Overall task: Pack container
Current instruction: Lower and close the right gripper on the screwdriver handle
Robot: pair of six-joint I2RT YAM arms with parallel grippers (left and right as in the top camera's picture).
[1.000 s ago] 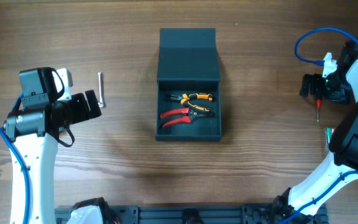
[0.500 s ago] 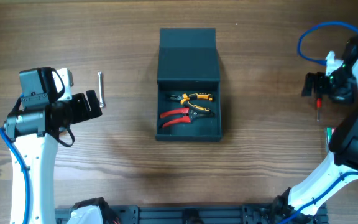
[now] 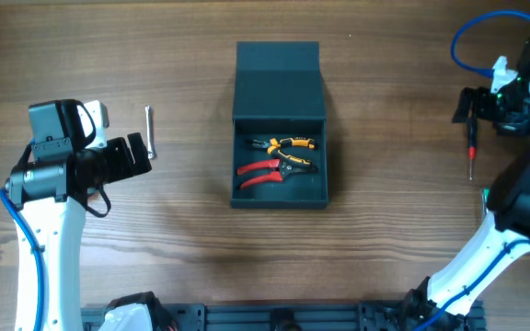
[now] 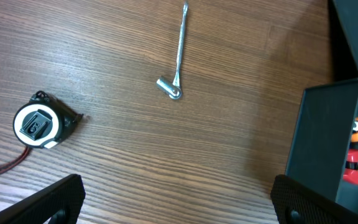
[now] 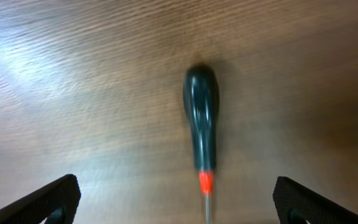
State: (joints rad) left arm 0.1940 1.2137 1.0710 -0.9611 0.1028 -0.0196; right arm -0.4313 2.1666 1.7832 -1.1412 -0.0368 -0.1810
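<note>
The screwdriver's black handle (image 3: 472, 134) (image 5: 202, 121) lies below, in line with my right gripper's open gap, so the gripper will lower its fingers around the handle and close.
The dark teal-grey container (image 3: 280, 195) stands open at the table's centre, its flap lid (image 3: 278, 81) laid back. Inside lie yellow-handled pliers (image 3: 288, 144) and red-handled pliers (image 3: 263, 172). Its wall shows in the left wrist view (image 4: 316, 143). A black screwdriver with a red collar (image 5: 201, 127) lies on the table between my open right gripper's (image 5: 178, 202) fingers; overhead it is at the far right (image 3: 471, 152), by that gripper (image 3: 472, 104). My left gripper (image 3: 139, 154) is open and empty at the left (image 4: 178, 202).
A silver L-shaped wrench (image 3: 149, 131) lies beside the left gripper, also in the left wrist view (image 4: 178, 59). A black and white tape measure (image 4: 41, 123) lies on the wood left of it. A green-tipped object (image 3: 487, 195) peeks out by the right arm.
My right gripper has moved right and toward the far edge, uncovering more of the screwdriver in the overhead view. The left arm has not moved.
</note>
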